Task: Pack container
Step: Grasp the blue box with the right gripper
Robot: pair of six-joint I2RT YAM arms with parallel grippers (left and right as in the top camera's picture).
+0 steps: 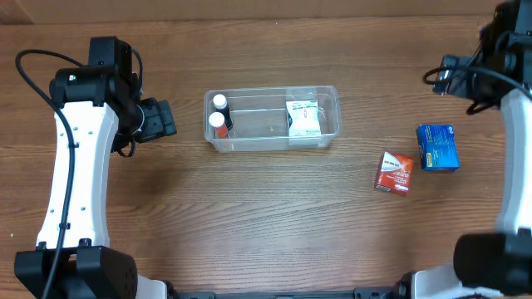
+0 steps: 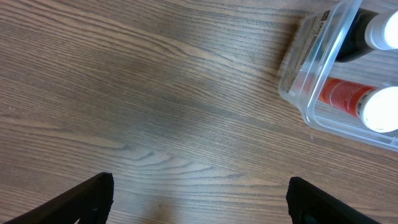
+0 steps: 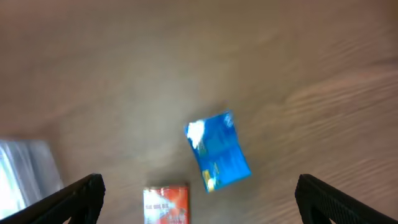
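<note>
The right gripper moves down to the blue box (image 1: 437, 148) (image 3: 217, 151) next, one open finger beside each long side, since the box lies below it on the tabletop.
The clear plastic container (image 1: 272, 119) stands at the table's middle back. It holds two white-capped bottles (image 1: 219, 112) at its left end and a white box (image 1: 303, 119) at its right. Its left corner shows in the left wrist view (image 2: 298, 93), with a red bottle (image 2: 357, 102) inside. My left gripper (image 2: 199, 199) is open and empty, left of the container. A blue box (image 1: 437, 148) and a red box (image 1: 394, 173) lie on the table to the right. My right gripper (image 3: 199, 199) is open and empty, high above the blue box (image 3: 217, 151) and the red box (image 3: 166, 204).
The table is brown wood (image 1: 266, 224). The left arm's white link (image 1: 75, 166) spans the left side and the right arm's (image 1: 519, 166) the right edge. A black cable (image 1: 33, 75) loops at the far left.
</note>
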